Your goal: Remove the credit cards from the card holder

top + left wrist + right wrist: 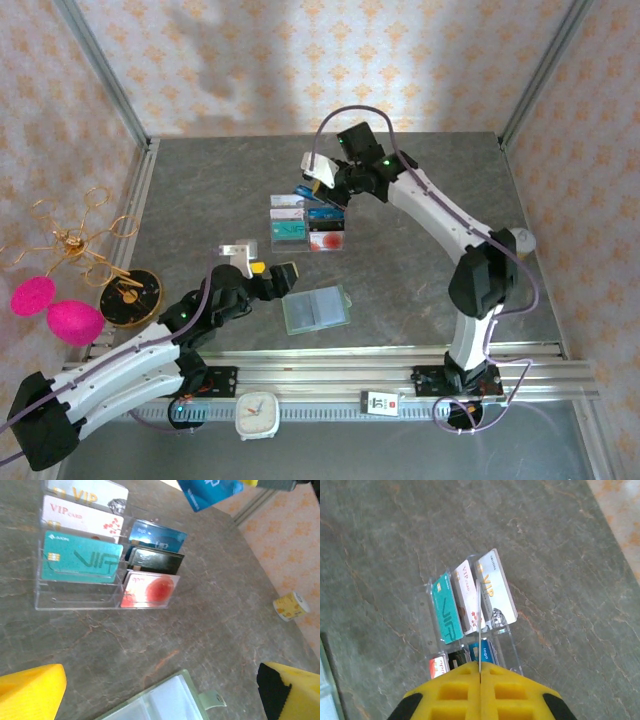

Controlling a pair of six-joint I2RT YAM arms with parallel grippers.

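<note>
The blue credit card goes down with my right gripper to the clear rack's slot of dark-blue cards next for release there, since those cards match its colour.
The card holder (316,308) is a sage-green wallet lying open and flat on the grey table, its clear pockets up; its corner and tab also show in the left wrist view (170,702). My left gripper (273,274) hovers just left of it, open, with nothing between its yellow fingers (31,690). My right gripper (480,669) is shut on a blue credit card (210,492), seen edge-on (479,615). It hangs above a clear card rack (308,226).
The clear rack (80,597) holds white, teal, dark-blue and red-and-white cards. At the left edge stand a round black object (130,297), pink shapes (62,315) and a gold wire ornament (70,240). A white clock (257,415) sits on the front rail.
</note>
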